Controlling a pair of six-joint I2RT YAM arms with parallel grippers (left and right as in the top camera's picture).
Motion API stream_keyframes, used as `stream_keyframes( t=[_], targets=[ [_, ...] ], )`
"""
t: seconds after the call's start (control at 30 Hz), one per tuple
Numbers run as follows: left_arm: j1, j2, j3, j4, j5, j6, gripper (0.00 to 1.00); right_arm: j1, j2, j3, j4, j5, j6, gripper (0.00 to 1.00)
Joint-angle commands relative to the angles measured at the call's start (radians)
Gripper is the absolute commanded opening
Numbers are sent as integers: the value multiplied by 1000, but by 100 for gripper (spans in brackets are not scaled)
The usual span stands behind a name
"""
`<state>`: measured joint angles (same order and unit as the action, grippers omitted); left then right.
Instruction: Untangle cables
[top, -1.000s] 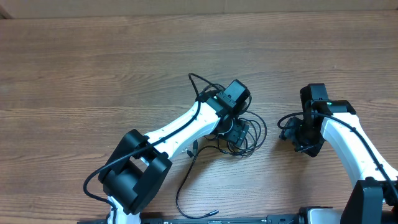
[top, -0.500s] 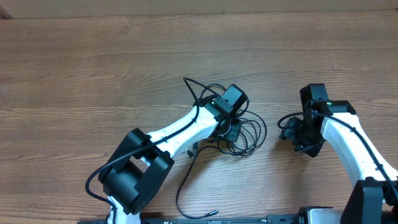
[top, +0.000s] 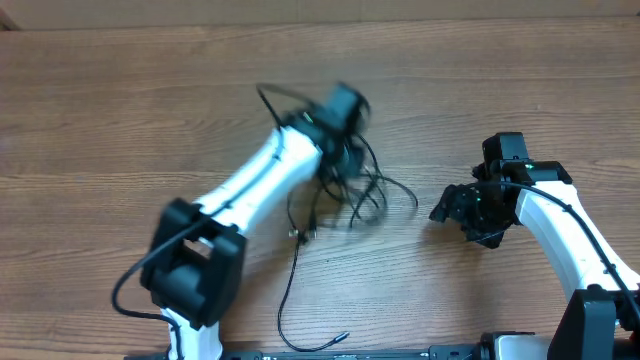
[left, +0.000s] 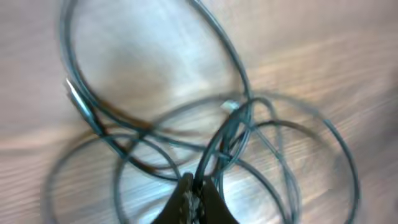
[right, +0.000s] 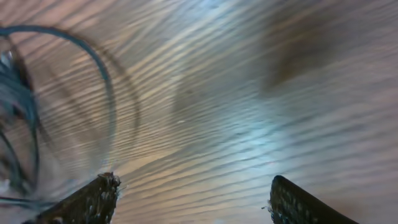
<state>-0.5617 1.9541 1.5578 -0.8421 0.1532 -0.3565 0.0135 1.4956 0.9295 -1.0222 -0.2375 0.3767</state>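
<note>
The piece of cable will go up high with my left gripper next. Then my left gripper will open so the cable loops bunched and crossed (top: 354, 184) (left: 231, 138) beside its fingers drop loose.
The cables (top: 362, 192) are thin black cords in a loose tangle of loops at the table's middle, blurred by motion. One long tail (top: 290, 290) runs toward the front edge. My left gripper (top: 338, 158) sits at the tangle's upper left. In the left wrist view it (left: 194, 190) is shut on a strand of the cables (left: 239, 130), with a small silver plug (left: 229, 106) just beyond. My right gripper (top: 450, 210) stands to the right of the tangle. In the right wrist view it (right: 193, 182) is open over bare wood, and cable loops (right: 25, 106) lie at the left edge.
The wooden table (top: 120, 110) stretches around the tangle. A small plug end (top: 300, 237) lies beside the left arm's white forearm (top: 255, 175). Another plug end (top: 340, 339) lies near the front edge. The right arm's white link (top: 560, 225) stands at the right.
My left gripper has shut on a cable strand and swung up and to the left, dragging the tangle with it. The right gripper has opened wider and turned toward the tangle.
</note>
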Motion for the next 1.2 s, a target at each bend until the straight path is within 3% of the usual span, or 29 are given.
stream_keyframes(
  t=[0.0, 0.3, 0.47, 0.7, 0.73, 0.8, 0.83, 1.0, 1.17],
  targets=[
    [110, -60, 246, -91, -6, 101, 4, -2, -3, 26, 10, -69, -42, 77],
    [205, -178, 578, -212, -2, 145, 4, -2, -3, 26, 41, -71, -42, 77],
    [201, -238, 595, -229, 31, 149, 4, -2, -3, 26, 48, -71, -42, 77],
    [187, -194, 551, -403, 30, 152, 4, -2, -3, 26, 52, -71, -42, 77],
    [188, -183, 545, -423, 30, 152, 10, -2, -3, 26, 52, -71, -42, 77],
    [188, -152, 539, -474, 22, 151, 42, -2, -3, 26, 51, -71, -42, 77],
    [188, -142, 539, -488, 20, 151, 47, -2, -3, 26, 50, -71, -42, 77],
    [188, -114, 539, -515, -21, 146, 57, -2, -3, 26, 48, -71, -42, 77],
    [188, -114, 539, -552, -60, 139, 58, -2, -3, 26, 48, -71, -42, 77]
  ],
)
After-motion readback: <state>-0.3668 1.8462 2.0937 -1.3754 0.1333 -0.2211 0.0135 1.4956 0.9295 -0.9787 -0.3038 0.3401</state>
